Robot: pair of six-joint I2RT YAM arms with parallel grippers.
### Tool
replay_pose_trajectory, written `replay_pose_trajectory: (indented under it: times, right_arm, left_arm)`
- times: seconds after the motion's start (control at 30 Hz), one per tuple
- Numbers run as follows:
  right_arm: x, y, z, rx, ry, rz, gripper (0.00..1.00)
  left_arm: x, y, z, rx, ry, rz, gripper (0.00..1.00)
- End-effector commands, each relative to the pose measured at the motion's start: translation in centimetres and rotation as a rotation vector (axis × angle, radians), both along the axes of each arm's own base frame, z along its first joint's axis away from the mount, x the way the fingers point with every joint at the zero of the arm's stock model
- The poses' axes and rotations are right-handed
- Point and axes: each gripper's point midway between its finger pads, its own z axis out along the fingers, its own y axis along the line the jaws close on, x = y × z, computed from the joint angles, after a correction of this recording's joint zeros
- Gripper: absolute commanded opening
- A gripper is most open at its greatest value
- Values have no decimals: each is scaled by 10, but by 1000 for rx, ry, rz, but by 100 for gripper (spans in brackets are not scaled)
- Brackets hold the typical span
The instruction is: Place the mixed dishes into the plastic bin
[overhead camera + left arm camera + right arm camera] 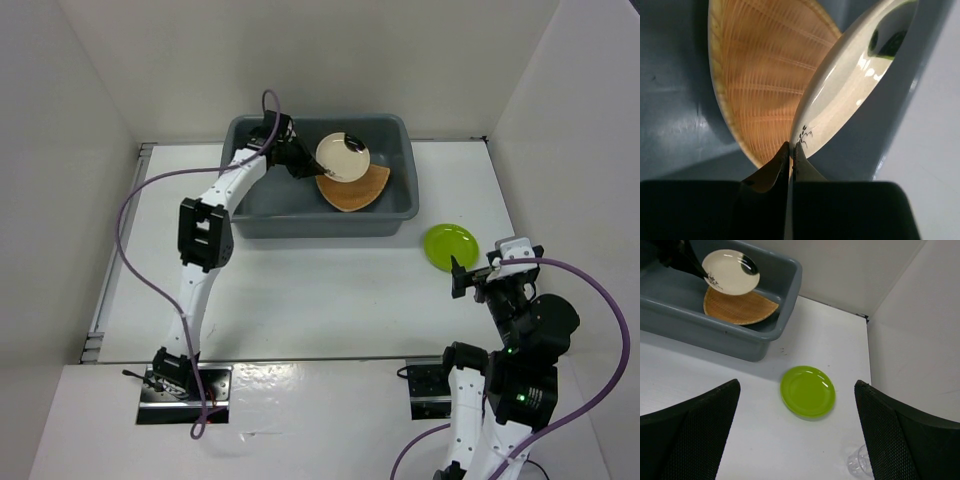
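Next, the left gripper carries the tilted cream bowl down and to the right in the top view onto the woven plate (352,190) (765,75).
The dark grey plastic bin (258,205) stands at the back of the table. The orange-tan woven plate (352,190) lies inside it at the right. My left gripper (305,165) is inside the bin, shut on the rim of the cream bowl (343,156) and holding it tilted above the woven plate (765,75). The bowl's rim (840,90) sits pinched between the fingertips (791,150). The lime-green plate (450,245) lies on the table right of the bin. My right gripper (478,275) is open and empty, just near of the green plate (807,391).
White walls enclose the table on the left, back and right. A clear glass object (859,465) lies on the table near my right gripper. The bin (740,340), the woven plate (740,307) and the bowl (730,271) also show in the right wrist view.
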Motion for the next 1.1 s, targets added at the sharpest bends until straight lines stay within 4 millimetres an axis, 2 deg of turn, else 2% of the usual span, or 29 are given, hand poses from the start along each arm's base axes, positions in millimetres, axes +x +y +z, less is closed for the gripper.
replay_pose_trajectory:
  times: [0.0, 0.03, 0.07, 0.13, 0.17, 0.2, 0.23, 0.27, 0.37, 0.47, 0.53, 0.57, 0.6, 0.63, 0.7, 0.73, 0.77, 0.8, 0.83, 0.9, 0.93, 0.97, 1.0, 1.03, 1.07]
  right_arm:
    - [0, -2, 9, -1, -42, -13, 99]
    - [-2, -1, 10, -4, -51, -13, 99]
    - [-2, -1, 12, -7, -59, -13, 99]
    - [-4, 0, 13, -10, -68, -13, 99]
    - [-4, 0, 13, -10, -68, -13, 99]
    - [-6, 2, 14, -14, -78, -4, 99]
    - [-6, 2, 14, -14, -78, -3, 99]
    - [-8, 3, 15, -17, -87, -3, 99]
    - [-8, 3, 16, -26, -88, -4, 99]
    - [-8, 3, 16, -26, -88, -4, 99]
    - [-5, 1, 11, -20, -71, -4, 99]
    - [-5, 1, 11, -20, -71, -4, 99]
    - [-5, 1, 11, -20, -71, -4, 99]
    - [-5, 1, 11, -20, -71, -4, 99]
    - [-2, 1, 10, -17, -62, -4, 99]
    - [-2, 1, 10, -17, -62, -4, 99]
    - [-2, 1, 10, -17, -62, -4, 99]
    - [0, -2, 11, -7, -59, -13, 99]
    - [3, -4, 9, -3, -48, -22, 99]
    - [8, -8, 6, 12, -28, -36, 99]
    - [15, -12, 2, 30, 3, -49, 99]
    - [20, -14, 1, 34, 15, -49, 99]
    - [25, -21, -4, 54, 41, -81, 99]
    - [38, -27, -14, 83, 102, -97, 99]
    - [45, -32, -20, 100, 134, -117, 99]
  left_arm:
    - [-5, -20, -17, 24, 41, -80, 0]
    - [2, -29, 15, 0, -34, -89, 0]
    - [-2, -27, -23, 37, 54, -97, 0]
    - [-4, -35, -21, 15, 41, -103, 0]
    - [-9, -40, -33, -13, 103, -119, 0]
    - [-8, -41, -30, -18, 95, -122, 0]
    - [-12, -35, -38, 13, 126, -101, 0]
    - [-9, -36, -29, 6, 84, -107, 0]
    - [-19, -43, -55, 35, 136, -127, 0]
    - [-24, -41, -66, 49, 175, -127, 2]
    - [-25, -39, -64, 61, 176, -117, 22]
    - [-22, -32, -65, 70, 183, -102, 28]
    - [-22, -32, -59, 66, 173, -101, 34]
    - [-20, -33, -49, 58, 147, -101, 44]
    - [-17, -35, -35, 42, 120, -95, 52]
    - [-15, -35, -20, 31, 89, -95, 56]
    - [-11, -29, -12, 32, 73, -78, 60]
    - [-11, -28, -2, 26, 57, -77, 60]
    - [-8, -21, 23, 23, 12, -56, 62]
    - [-5, -12, 55, 52, -73, -20, 63]
    - [-8, 2, 96, 94, -170, 17, 64]
    - [-17, 6, 116, 131, -210, 30, 68]
    - [-33, 15, 165, 154, -308, 54, 74]
    - [-48, 17, 183, 221, -376, 40, 76]
    - [-58, 37, 190, 341, -387, 113, 80]
